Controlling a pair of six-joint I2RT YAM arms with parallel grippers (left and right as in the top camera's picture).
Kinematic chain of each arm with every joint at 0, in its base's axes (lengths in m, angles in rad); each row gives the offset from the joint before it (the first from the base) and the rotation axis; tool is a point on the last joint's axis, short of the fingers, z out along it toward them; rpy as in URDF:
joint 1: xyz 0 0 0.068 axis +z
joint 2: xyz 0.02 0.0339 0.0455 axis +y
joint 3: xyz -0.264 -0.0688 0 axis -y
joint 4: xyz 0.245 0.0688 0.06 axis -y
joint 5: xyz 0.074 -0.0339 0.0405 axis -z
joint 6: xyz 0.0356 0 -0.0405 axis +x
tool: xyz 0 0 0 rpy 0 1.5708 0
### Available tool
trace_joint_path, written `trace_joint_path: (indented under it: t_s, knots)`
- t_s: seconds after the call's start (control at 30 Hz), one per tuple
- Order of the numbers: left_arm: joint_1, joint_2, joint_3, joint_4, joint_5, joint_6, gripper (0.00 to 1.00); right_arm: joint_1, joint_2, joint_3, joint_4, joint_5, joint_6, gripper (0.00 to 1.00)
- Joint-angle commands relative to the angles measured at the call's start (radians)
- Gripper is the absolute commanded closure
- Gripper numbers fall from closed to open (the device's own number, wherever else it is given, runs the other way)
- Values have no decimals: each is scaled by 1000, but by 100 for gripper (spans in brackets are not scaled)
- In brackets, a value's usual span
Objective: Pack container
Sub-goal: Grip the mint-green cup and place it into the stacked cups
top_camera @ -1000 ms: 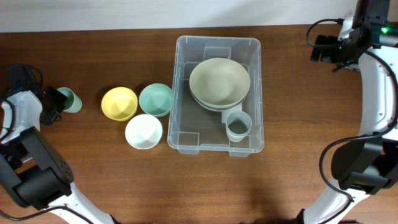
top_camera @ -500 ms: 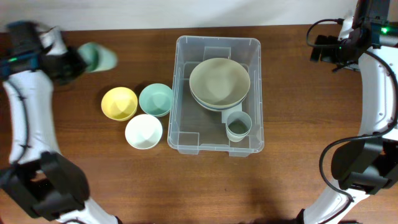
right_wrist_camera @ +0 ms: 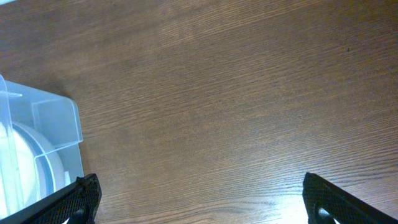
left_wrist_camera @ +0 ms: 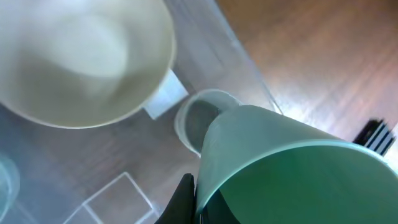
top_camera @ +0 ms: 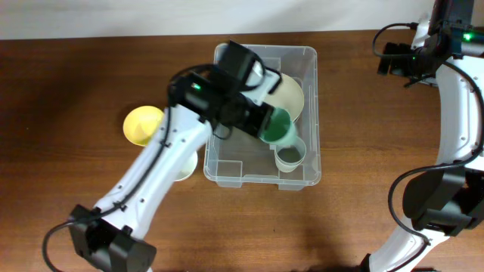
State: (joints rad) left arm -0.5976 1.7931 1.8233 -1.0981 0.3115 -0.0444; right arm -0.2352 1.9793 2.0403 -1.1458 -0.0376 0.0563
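Note:
My left gripper will next lower the green cup into the opening of the grey-green cup and then let it go, because the grey-green cup below is open and empty.
The clear plastic container stands mid-table. Inside it are stacked beige bowls and a pale grey-green cup. My left gripper is over the container, shut on a green cup held tilted just above the grey-green cup. In the left wrist view the green cup fills the lower right, with the grey-green cup and a beige bowl below it. My right gripper is open and empty over bare table at the far right, with the container's corner at the left of its view.
A yellow bowl sits left of the container. A white bowl is mostly hidden under my left arm. The right arm runs along the right edge of the table.
My left arm swung from the far left across the table to over the container, carrying the green cup. It now covers the teal and white bowls. The right arm stayed still.

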Motion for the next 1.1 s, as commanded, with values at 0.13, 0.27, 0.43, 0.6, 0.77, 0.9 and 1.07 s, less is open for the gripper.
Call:
trace_joint_path:
  t_s: [0.13,0.27,0.43,0.6,0.77,0.9,1.07]
  knots:
    - [-146,32,9,9,-223,15,99,-5,-10,9,0,9,11,1]
    - [-146,98,9,48,-234,12,99,-5,-10,9,0,8,11,1]
    - [-146,145,9,74,-249,11,99,-5,-10,9,0,8,11,1]
    - [-146,158,9,72,-283,8,77,-5,-10,9,0,8,11,1]
    - [-144,157,18,71,-283,8,42,-5,-10,9,0,9,11,1]
    - [-88,157,114,0,-303,-34,41,-5,-10,9,1,8,11,1]
    - [113,155,275,-161,-372,-154,41,-5,-10,9,0,8,11,1]
